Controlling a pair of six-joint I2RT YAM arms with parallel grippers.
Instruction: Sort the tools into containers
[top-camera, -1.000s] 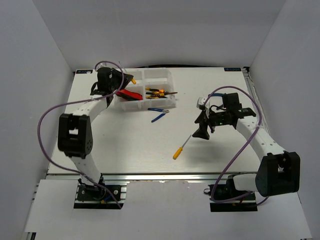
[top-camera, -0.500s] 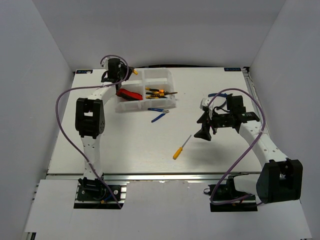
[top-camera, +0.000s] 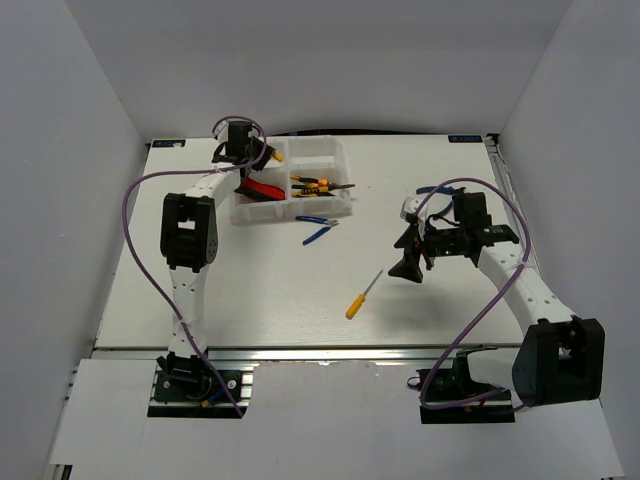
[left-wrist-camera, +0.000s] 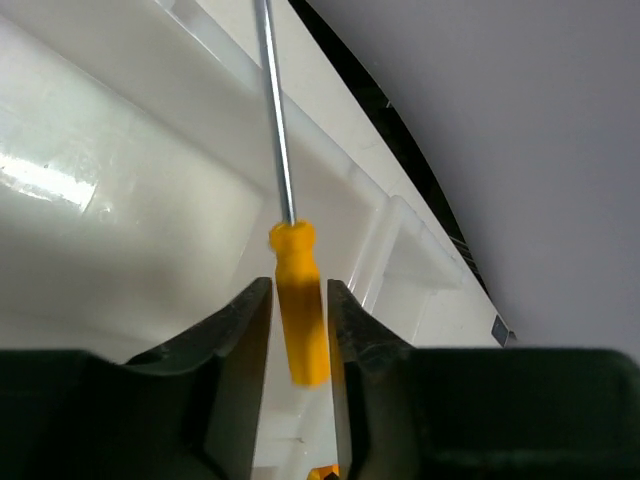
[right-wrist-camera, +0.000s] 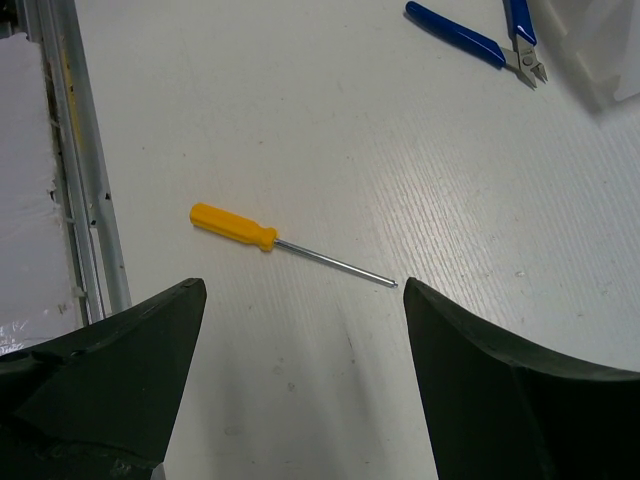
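Note:
The second screwdriver's shaft (top-camera: 371, 286) (right-wrist-camera: 316, 256) lies at a slant across my right gripper's opening, so my right gripper will next move down and left in the top view and turn to straddle it.
The white organiser tray (top-camera: 322, 150) stands at the back of the table. Red cutters (top-camera: 258, 188) lie in its front-left compartment and yellow-and-black pliers (top-camera: 318, 185) in the one beside it. My left gripper (top-camera: 262, 155) hovers over the back-left compartment, opening to release a yellow-handled screwdriver (left-wrist-camera: 298, 300) whose shaft points out over the tray's back edge. My right gripper (top-camera: 405, 268) is open and empty above the table. A second yellow screwdriver (right-wrist-camera: 232, 226) lies just ahead of its fingertips (right-wrist-camera: 180, 300) and also shows in the top view (top-camera: 360, 298). Blue-handled pliers (top-camera: 318, 230) lie in front of the tray.
The blue pliers also show at the top of the right wrist view (right-wrist-camera: 470, 38). A metal rail (right-wrist-camera: 75, 150) runs along the table's near edge. White walls enclose the table on three sides.
My left arm has swung back and right, carrying the screwdriver from the tray's left edge to over its back-left compartment. My right arm has barely shifted.

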